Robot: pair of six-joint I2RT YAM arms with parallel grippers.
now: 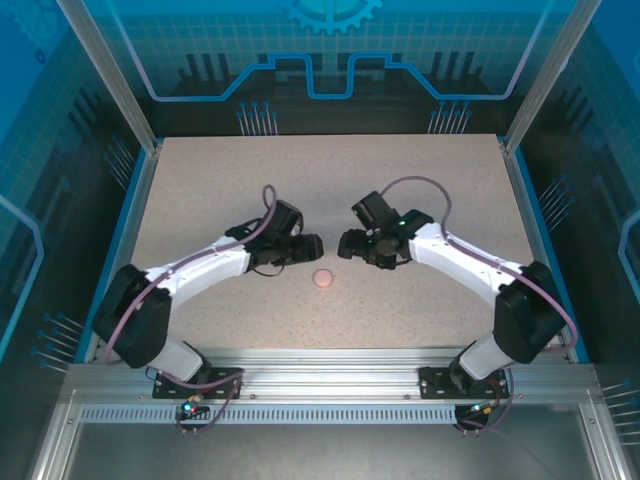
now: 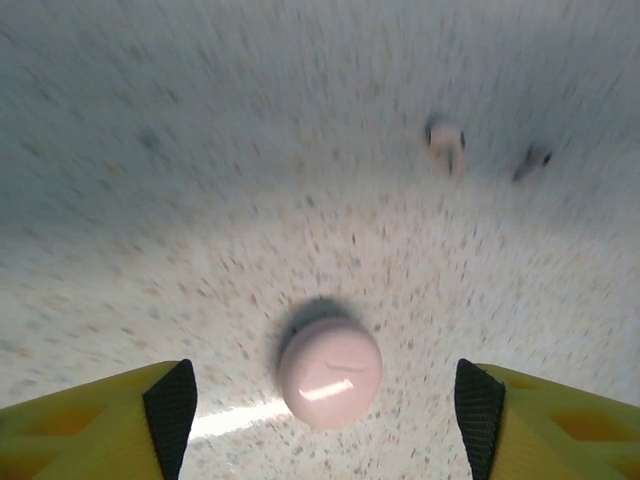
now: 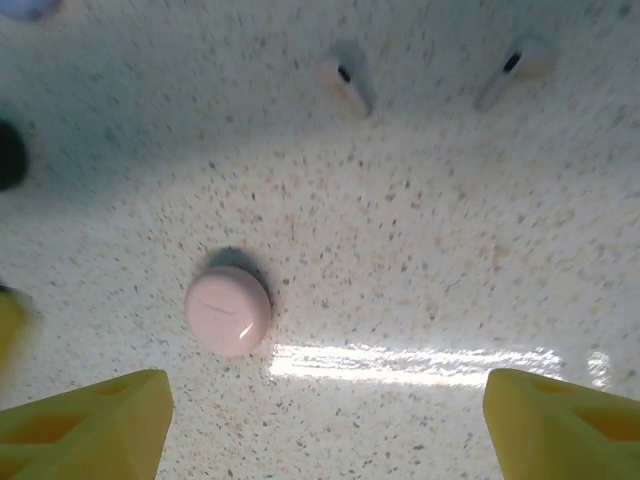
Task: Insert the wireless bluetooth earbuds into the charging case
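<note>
Next, my right gripper moves across and lowers its open fingers around the rounded sides of the pale pink charging case (image 1: 323, 278) (image 3: 228, 310), since bare table surrounds them.
A round pale pink charging case (image 1: 323, 278) lies on the speckled table with its lid down. In the left wrist view the case (image 2: 330, 372) sits between the spread fingers of my left gripper (image 2: 325, 415), which is open, with a gap on each side. My right gripper (image 3: 325, 430) is open above bare table, with the case (image 3: 228, 310) ahead and to its left. Two pale pink earbuds (image 3: 345, 80) (image 3: 520, 65) lie farther off. The left wrist view shows a blurred pink earbud (image 2: 447, 143) and a darker speck (image 2: 535, 158). From above, both grippers (image 1: 310, 247) (image 1: 347, 245) face each other just behind the case.
A dark round thing (image 3: 10, 155) and a lilac thing (image 3: 25, 8) sit at the left edge of the right wrist view. Blue panels and metal posts wall the table (image 1: 200, 180) on three sides. A bright strip of glare (image 3: 420, 362) crosses the surface.
</note>
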